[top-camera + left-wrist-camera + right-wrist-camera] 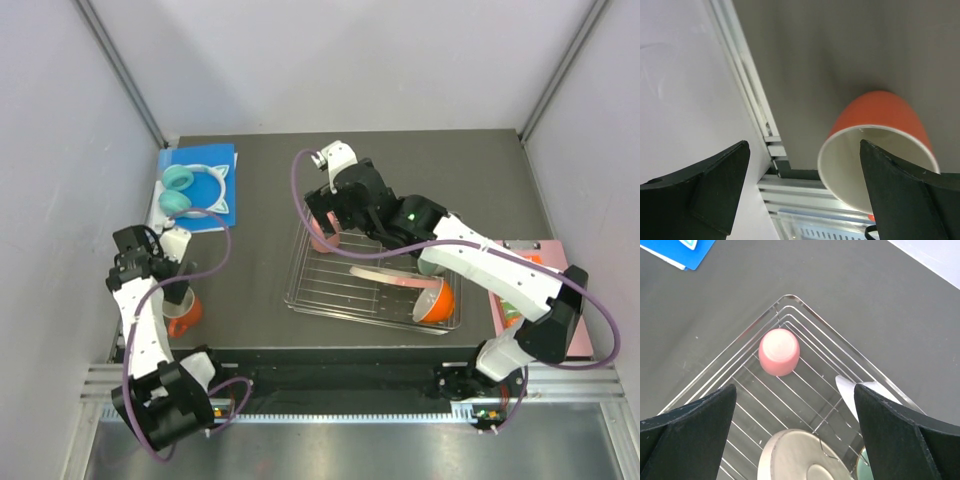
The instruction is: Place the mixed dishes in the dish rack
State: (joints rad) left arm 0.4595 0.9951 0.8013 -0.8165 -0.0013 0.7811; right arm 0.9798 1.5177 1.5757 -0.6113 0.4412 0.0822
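Next I need to bring my left gripper down with one finger into the mug's opening, since the orange mug's rail-side rim sits below, between the gripper's open fingers.
The orange mug with its white inside lies near the table's front-left corner, mouth toward my left wrist camera. My left gripper is open just above it, and its right finger covers part of the rim. In the top view the mug shows just past the left gripper. My right gripper hangs open over the dish rack, above the upturned pink cup. The rack also holds the pink-and-cream plate, a white plate, the mint-green bowl and the orange bowl.
A pair of white-and-teal cat-ear headphones rests on a flat blue board at the back left. A pink board with small items lies at the right edge. The table's metal rail runs close beside the mug.
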